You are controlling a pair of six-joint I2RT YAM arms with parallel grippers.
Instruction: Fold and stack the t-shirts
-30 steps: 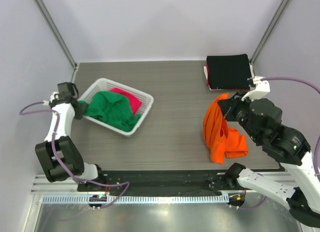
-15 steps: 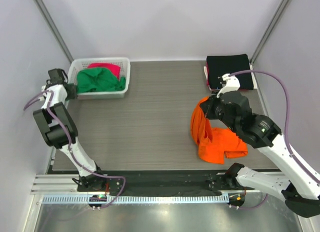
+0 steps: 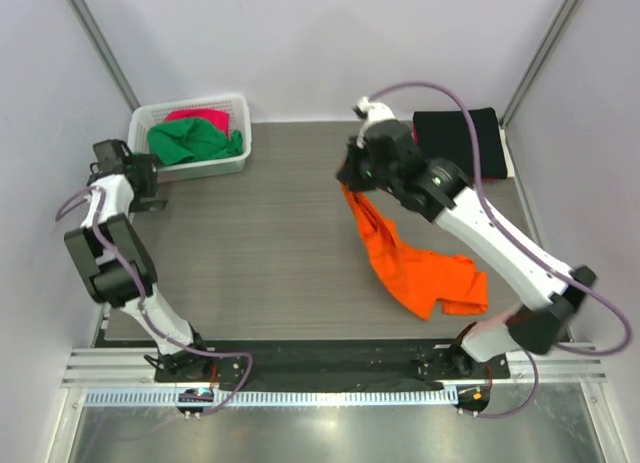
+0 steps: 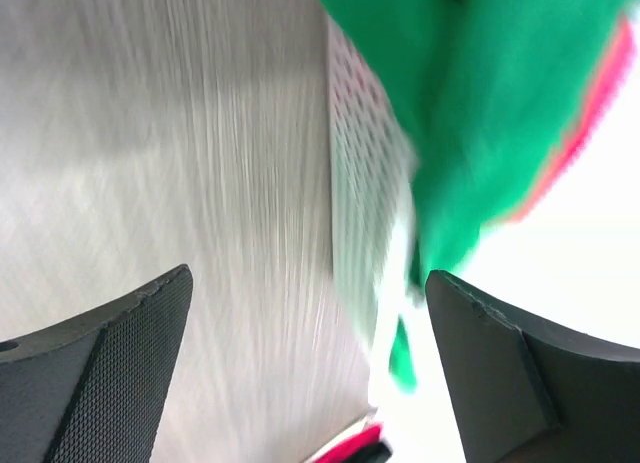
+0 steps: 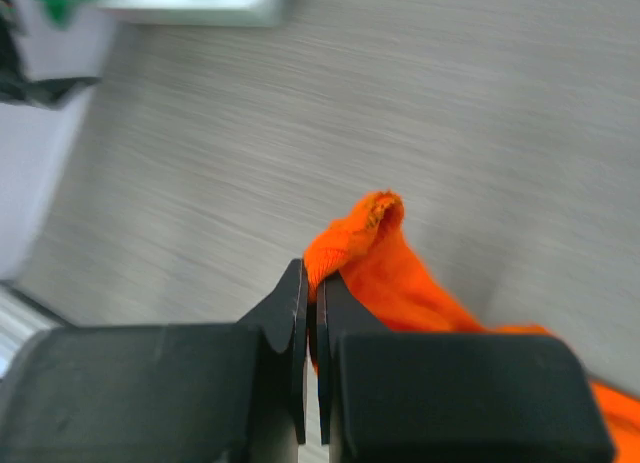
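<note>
The orange shirt trails bunched and narrow, so my right gripper will next lift toward the basket [image 3: 237, 108] and then sweep across toward the folded black t-shirt [image 3: 458, 138].
My right gripper [image 3: 349, 177] [image 5: 312, 283] is shut on a bunched edge of the bright orange t-shirt [image 3: 405, 263] [image 5: 392, 268]. It holds that edge up near the table's middle back, and the rest of the shirt trails to the near right on the table. A folded black t-shirt [image 3: 458, 138] lies at the back right. The green t-shirt [image 3: 195, 141] [image 4: 500, 93] and the pink one [image 3: 205, 117] [image 4: 592, 113] lie in the white basket [image 3: 237, 108] [image 4: 362, 183]. My left gripper [image 3: 152, 179] [image 4: 310, 353] is open just beside the basket's wall, holding nothing.
The white lattice basket stands in the back left corner against the wall. Metal frame posts [image 3: 100, 43] rise at both back corners. The grey table [image 3: 270, 243] runs between the basket and the orange shirt.
The basket has slid from the left middle into the back left corner, and my left gripper has opened and let go of it. My right gripper has carried the orange shirt's edge left and back.
</note>
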